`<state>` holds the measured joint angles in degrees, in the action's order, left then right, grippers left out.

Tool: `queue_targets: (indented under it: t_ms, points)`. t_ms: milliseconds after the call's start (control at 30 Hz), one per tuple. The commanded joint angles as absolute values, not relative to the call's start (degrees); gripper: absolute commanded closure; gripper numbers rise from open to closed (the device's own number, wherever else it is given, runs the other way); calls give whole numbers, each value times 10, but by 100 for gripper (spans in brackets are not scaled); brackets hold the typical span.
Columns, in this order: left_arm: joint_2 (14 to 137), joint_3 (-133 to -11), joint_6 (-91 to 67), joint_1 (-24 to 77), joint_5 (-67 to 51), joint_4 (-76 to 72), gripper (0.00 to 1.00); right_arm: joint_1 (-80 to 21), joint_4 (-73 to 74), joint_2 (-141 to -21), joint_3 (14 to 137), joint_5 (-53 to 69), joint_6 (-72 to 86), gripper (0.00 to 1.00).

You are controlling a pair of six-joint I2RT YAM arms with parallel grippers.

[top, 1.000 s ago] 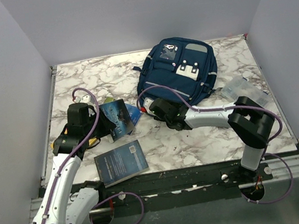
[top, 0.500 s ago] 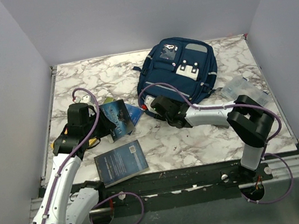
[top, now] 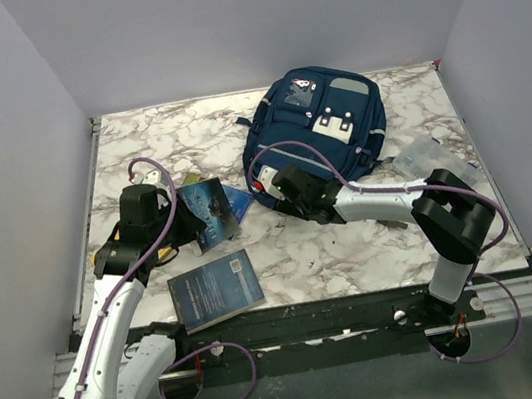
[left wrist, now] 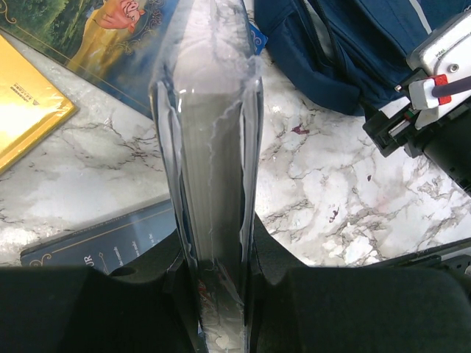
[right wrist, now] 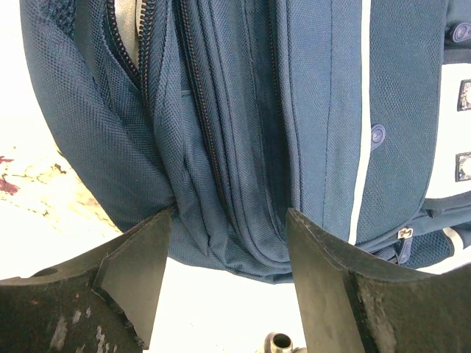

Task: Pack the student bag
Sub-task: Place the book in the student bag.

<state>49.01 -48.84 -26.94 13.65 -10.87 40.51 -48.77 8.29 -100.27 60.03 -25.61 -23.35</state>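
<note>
My right gripper stays at the near edge of the bag and closes on the fabric next, since the bag's zipped fold (right wrist: 227, 229) already sits between its spread fingers.
The student bag (top: 320, 125) is a navy backpack lying flat at the back of the table, front up, with white clips. In the right wrist view its zipped top opening (right wrist: 243, 147) fills much of the frame. My right gripper (top: 280, 189) (right wrist: 228, 254) is open at that near edge, and folds of the bag's fabric sit between its spread fingers without being pinched. My left gripper (top: 181, 225) (left wrist: 213, 283) is shut on a plastic-wrapped dark book (top: 209, 208) (left wrist: 213, 147), held on edge above the table, left of the bag.
A navy book (top: 216, 288) lies flat near the front edge. More books lie under and behind the held one: a yellow one (left wrist: 22, 110) and an illustrated one (left wrist: 110, 29). A clear plastic case (top: 432, 161) rests right of the bag.
My right gripper has moved a little further toward the bag's near edge and its jaws have spread wider. The left arm and its book have stayed still.
</note>
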Motion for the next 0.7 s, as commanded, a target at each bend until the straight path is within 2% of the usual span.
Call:
queue_targets:
  t_ms: [0,100,300,467,533,567,667]
  points:
    - [471,-498,-270,141,-117,359,100,-488,91,-993,590,-217,-218,32]
    - [470,-494,-272,140,-115,359,100,-487,78,-1005,592,-247,-228,33]
    - [468,-492,-277,141,-121,357,100,-488,-32,-1074,594,-365,-279,52]
    - [464,-497,-274,140,-118,359,100,-488,-73,-1085,595,-413,-284,83]
    - [465,-500,-276,141,-121,360,100,-488,-32,-1074,615,-411,-270,96]
    - [465,-502,-276,140,-124,360,100,-487,-5,-1066,630,-407,-257,99]
    - [469,-512,-282,140,-138,357,100,-482,72,-1032,670,-398,-198,99]
